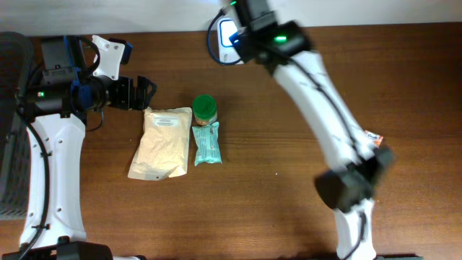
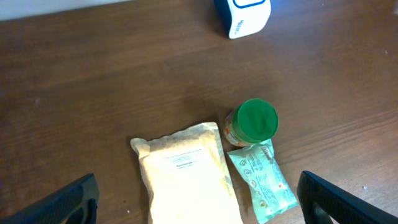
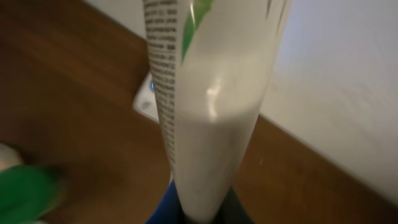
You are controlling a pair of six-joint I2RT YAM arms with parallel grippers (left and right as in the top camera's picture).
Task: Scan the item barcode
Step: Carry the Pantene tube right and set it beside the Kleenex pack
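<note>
Next, the right gripper swings back and down beside the orange packet, as the white tube (image 3: 211,93) is at the scanner (image 1: 225,34) and the table by that packet is open.
My right gripper (image 3: 202,214) is shut on the narrow end of a white tube (image 3: 211,93) with green marks and a column of small print, which stands up in front of the wrist camera. In the overhead view this gripper (image 1: 242,22) is at the table's far edge, over the white and blue scanner (image 1: 225,34). A corner of the scanner (image 3: 144,99) shows behind the tube. My left gripper (image 1: 146,90) is open, just beyond the top of a beige pouch (image 1: 162,142). The left wrist view has its fingers (image 2: 68,202) wide apart above the pouch (image 2: 186,180).
A green-lidded jar (image 1: 205,110) stands next to the pouch, with a teal packet (image 1: 206,143) lying just in front of it. Both also show in the left wrist view, jar (image 2: 255,121) and packet (image 2: 264,180). The right arm (image 1: 325,108) crosses the table's right half.
</note>
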